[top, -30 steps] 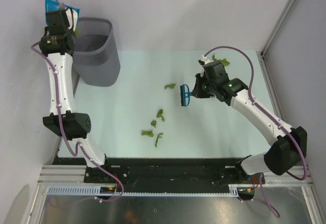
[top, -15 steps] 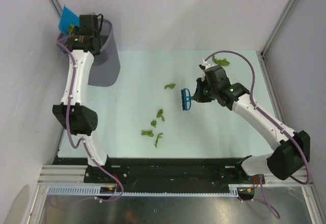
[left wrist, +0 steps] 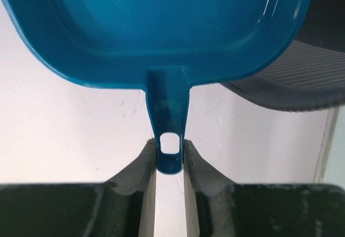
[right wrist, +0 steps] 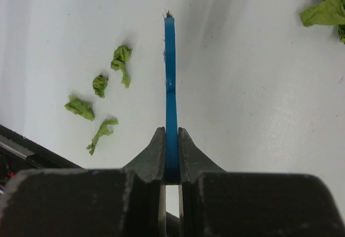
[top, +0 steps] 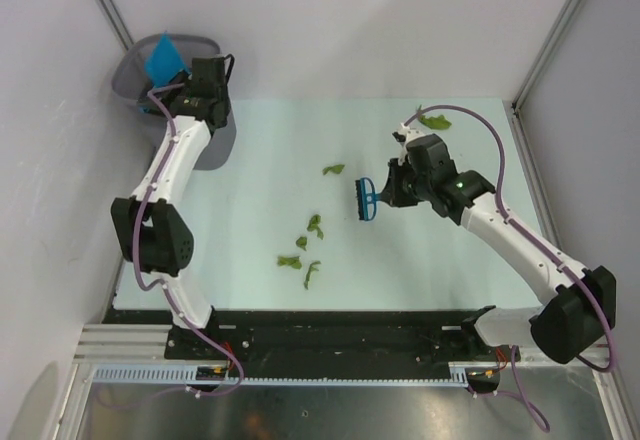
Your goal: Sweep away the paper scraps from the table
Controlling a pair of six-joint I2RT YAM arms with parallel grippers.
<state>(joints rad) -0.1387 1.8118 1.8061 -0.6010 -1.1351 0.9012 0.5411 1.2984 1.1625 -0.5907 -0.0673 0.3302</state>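
Observation:
My left gripper is to move back and down next to the bare table beside the green scraps and let go of the dustpan [top: 163, 58], because those scraps still lie clustered on the tabletop.
Several green paper scraps lie on the pale table [top: 260, 190]: a cluster [top: 303, 250] at the middle front, one [top: 334, 169] farther back, one [top: 433, 120] at the back right. My right gripper [top: 386, 192] is shut on the blue brush [top: 365, 198], held on edge just right of the cluster. In the right wrist view the brush [right wrist: 171, 81] stands between my jaws [right wrist: 171, 140], with scraps [right wrist: 121, 59] to its left. My left gripper [top: 187, 77] is shut on the handle of the blue dustpan [top: 163, 58], held above the wastebasket. The pan [left wrist: 161, 27] fills the left wrist view above the gripper [left wrist: 171, 151].
The grey mesh wastebasket [top: 135, 80] stands at the table's back left corner and shows at the right of the left wrist view [left wrist: 291, 86]. White walls and metal frame posts [top: 545, 50] enclose the table. A black rail [top: 330, 325] runs along the near edge.
My left arm has swung the dustpan rightward, from beside the left wall to above the wastebasket. My right arm with the brush has shifted slightly right and nearer. The scraps have not moved.

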